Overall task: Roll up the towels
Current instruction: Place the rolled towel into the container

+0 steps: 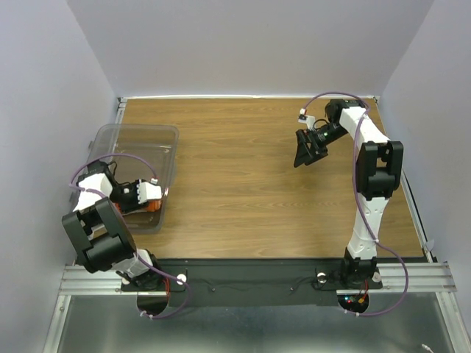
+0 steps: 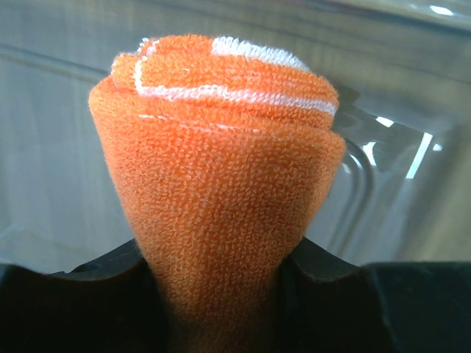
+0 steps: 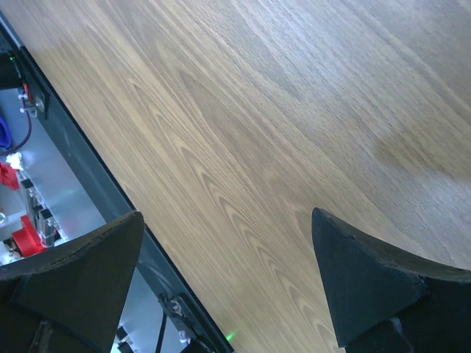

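The clear tub's bottom is bare at the near end. I next need to move my left gripper back a little toward it and release the orange towel [image 1: 151, 207].
The orange towel [image 2: 221, 169] is rolled into a tight bundle with white stripes at its end. My left gripper [image 2: 221, 294] is shut on the towel, its black fingers [image 2: 88, 309] pressing both sides of the roll. In the top view the left gripper [image 1: 147, 198] holds the towel [image 1: 151, 207] inside the clear plastic tub [image 1: 140, 140] at the table's left. My right gripper [image 1: 305, 151] is open and empty, raised over the far right of the table, with only bare wood between its fingers [image 3: 368, 279].
The tub's clear walls [image 2: 383, 147] stand close around the towel roll. The wooden table [image 1: 257, 184] spreads between the two arms. A metal rail with cables [image 1: 257, 279] runs along the near edge; it also shows in the right wrist view [image 3: 44, 184].
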{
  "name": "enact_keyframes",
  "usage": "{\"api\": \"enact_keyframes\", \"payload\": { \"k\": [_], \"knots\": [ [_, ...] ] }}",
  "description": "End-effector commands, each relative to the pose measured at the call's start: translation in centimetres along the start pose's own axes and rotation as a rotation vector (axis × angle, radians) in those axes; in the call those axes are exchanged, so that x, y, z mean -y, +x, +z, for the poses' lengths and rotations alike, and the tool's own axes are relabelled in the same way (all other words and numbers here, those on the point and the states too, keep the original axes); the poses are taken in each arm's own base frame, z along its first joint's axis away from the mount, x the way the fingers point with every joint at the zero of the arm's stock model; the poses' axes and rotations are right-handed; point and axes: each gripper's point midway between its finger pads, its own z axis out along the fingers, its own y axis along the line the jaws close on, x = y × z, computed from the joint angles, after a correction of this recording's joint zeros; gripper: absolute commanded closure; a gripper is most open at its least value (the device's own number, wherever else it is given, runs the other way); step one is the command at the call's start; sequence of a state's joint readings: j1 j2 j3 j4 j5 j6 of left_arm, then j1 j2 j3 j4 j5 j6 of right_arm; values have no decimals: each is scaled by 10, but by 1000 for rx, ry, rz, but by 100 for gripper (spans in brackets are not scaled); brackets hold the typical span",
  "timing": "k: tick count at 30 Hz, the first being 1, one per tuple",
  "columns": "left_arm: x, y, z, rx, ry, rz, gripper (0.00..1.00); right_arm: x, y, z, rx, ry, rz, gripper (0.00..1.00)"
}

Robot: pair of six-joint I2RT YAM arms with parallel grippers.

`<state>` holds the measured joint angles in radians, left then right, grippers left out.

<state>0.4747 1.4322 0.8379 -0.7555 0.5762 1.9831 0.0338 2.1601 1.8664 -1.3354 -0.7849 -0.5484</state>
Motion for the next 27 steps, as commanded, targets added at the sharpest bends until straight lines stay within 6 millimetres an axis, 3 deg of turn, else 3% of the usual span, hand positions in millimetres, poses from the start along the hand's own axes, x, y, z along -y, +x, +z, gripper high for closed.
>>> {"api": "enact_keyframes", "payload": {
  "k": [1,8,18,27],
  "knots": [
    [-5,-5,-12,31,85,404,100,-6,-8,-10,18,15,-8,0],
    [17,7,-15,0,211,507,100,-2,-11,-11,19,27,2,0],
    [26,19,-14,-13,317,559,96,-1,-13,-13,20,45,5,0],
    [36,34,-5,-61,353,552,69,1,-12,-14,14,58,1,0]
  ]
}}
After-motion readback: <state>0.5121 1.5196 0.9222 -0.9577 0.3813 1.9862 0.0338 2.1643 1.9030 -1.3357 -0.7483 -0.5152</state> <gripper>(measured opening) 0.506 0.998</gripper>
